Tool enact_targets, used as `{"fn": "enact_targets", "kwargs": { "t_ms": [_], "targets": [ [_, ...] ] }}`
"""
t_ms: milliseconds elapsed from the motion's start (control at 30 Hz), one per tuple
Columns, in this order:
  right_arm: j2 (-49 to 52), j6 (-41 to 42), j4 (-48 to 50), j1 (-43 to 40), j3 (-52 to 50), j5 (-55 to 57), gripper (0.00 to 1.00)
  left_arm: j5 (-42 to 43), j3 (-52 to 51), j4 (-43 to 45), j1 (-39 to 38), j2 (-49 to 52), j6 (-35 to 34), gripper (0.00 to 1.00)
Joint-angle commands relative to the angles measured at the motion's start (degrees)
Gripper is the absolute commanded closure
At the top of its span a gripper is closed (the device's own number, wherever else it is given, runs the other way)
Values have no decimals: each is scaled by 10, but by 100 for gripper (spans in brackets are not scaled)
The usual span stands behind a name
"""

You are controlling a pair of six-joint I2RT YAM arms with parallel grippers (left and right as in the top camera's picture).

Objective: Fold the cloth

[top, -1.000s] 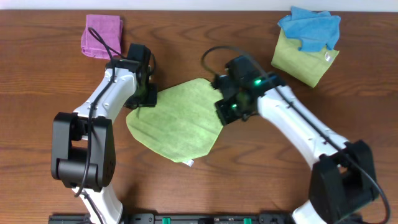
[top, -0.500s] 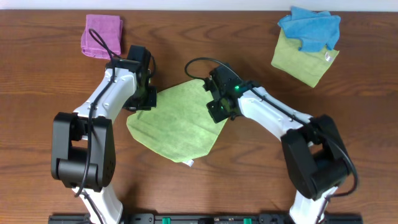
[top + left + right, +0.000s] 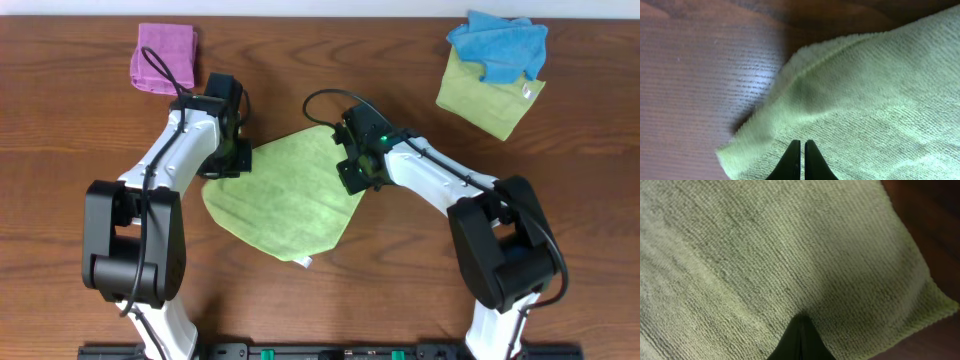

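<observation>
Next, my right gripper slides outward and to the right in the overhead view, dragging the held corner [image 3: 357, 190] [image 3: 802, 321] before opening, because the lime-green cloth lies slanted.
The lime-green cloth [image 3: 285, 200] lies spread flat on the wooden table, turned like a diamond, with its small white tag [image 3: 303, 262] at the near edge. My left gripper [image 3: 232, 165] is at the cloth's left corner. In the left wrist view its jaws [image 3: 800, 142] are pressed together on the cloth [image 3: 865, 100], whose edge bunches up beside them. My right gripper [image 3: 352, 170] sits at the cloth's right corner. The right wrist view shows it [image 3: 800, 317] shut, with the fabric [image 3: 765, 245] puckered at its tips.
A folded magenta cloth [image 3: 163, 58] lies at the back left. A crumpled blue cloth [image 3: 497, 45] rests on a duller yellow-green cloth [image 3: 490, 105] at the back right. Bare wooden tabletop [image 3: 80, 140] surrounds the lime-green cloth.
My left gripper's jaws have closed at the cloth's left corner. My right gripper has come down onto the cloth's right corner.
</observation>
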Motion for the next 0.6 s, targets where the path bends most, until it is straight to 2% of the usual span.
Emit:
{"fn": "enact_targets", "kwargs": {
  "t_ms": [0, 333, 567],
  "targets": [
    [22, 8, 10, -14, -2, 12, 99, 1, -1, -10, 2, 6, -20, 94],
    [39, 8, 70, -61, 0, 12, 99, 52, -70, 3, -5, 6, -60, 94],
    [39, 8, 108, -95, 0, 12, 99, 78, -103, 25, -48, 6, -92, 94]
  ]
}}
